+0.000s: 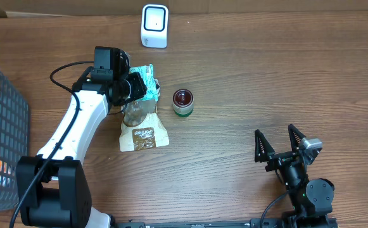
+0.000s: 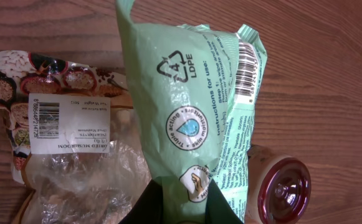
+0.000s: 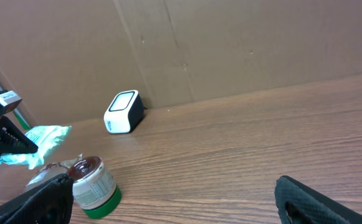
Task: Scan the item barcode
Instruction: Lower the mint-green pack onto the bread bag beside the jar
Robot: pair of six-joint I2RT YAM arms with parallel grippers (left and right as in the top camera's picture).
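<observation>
The clear bag of dried mushrooms lies below the packet, so my left gripper will stay over the bag next and open its fingers to let go of the green packet (image 1: 147, 81).
My left gripper (image 1: 139, 87) is shut on a green plastic packet (image 1: 147, 81), held above the table. In the left wrist view the green packet (image 2: 193, 106) rises from between my black fingers (image 2: 146, 208), and its barcode (image 2: 246, 71) faces the camera at the upper right. The white barcode scanner (image 1: 154, 26) stands at the table's far edge, apart from the packet; the right wrist view also shows the scanner (image 3: 123, 112). My right gripper (image 1: 279, 144) rests open at the near right with nothing between its fingers.
A clear bag of dried mushrooms (image 1: 143, 130) with a white label lies under the left arm. A small jar (image 1: 183, 102) with a dark red lid and green base stands beside it. A grey wire basket (image 1: 0, 126) occupies the left edge.
</observation>
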